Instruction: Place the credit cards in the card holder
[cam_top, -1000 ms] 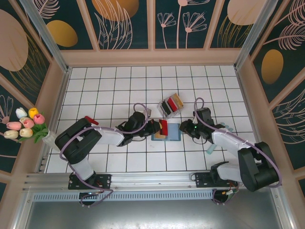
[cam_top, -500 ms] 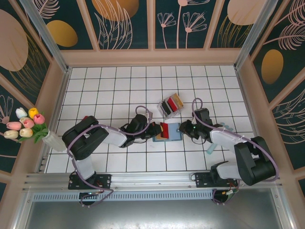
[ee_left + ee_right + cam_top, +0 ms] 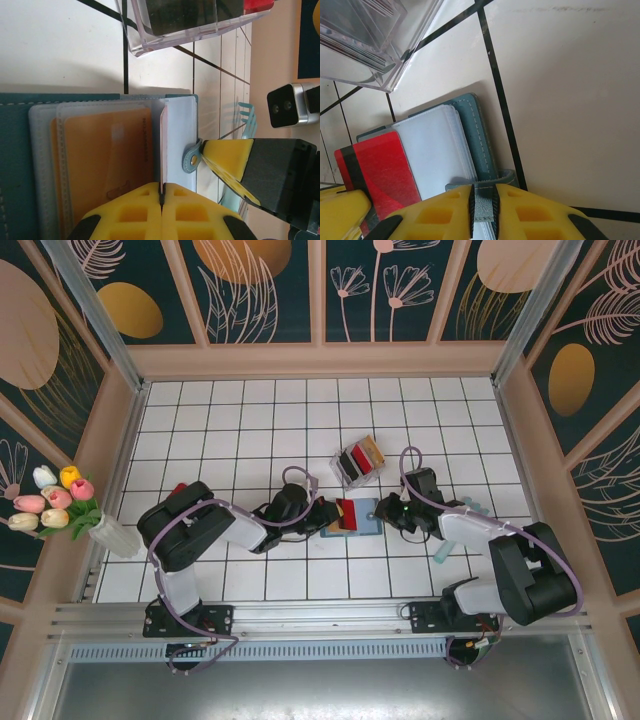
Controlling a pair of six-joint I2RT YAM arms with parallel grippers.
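The red card should next slide along the pale slot [image 3: 367,517] [image 3: 178,122] toward the teal strap, and then I will release it. The slot is mostly uncovered between my left gripper and that strap.
The teal card holder [image 3: 366,517] lies open on the white tiles between both arms. My left gripper [image 3: 326,512] is shut on a red credit card [image 3: 346,511]. In the left wrist view that card [image 3: 163,145] stands edge-on over the holder's pale slots [image 3: 180,135], just above my shut left gripper [image 3: 161,192]. A tan credit card [image 3: 100,155] sits in a clear slot. My right gripper [image 3: 482,200] pinches the holder's teal strap [image 3: 482,212], and the red card [image 3: 380,170] lies over the holder's left side.
A clear upright rack [image 3: 358,462] with more cards stands one tile behind the holder, close to both grippers. A pale blue-green comb-like object [image 3: 470,508] lies to the right. A vase of tulips [image 3: 60,505] stands at the left wall.
My left gripper has pushed right with the red card, closer over the holder's slots. My right gripper has narrowed onto the holder's strap and shifted slightly left.
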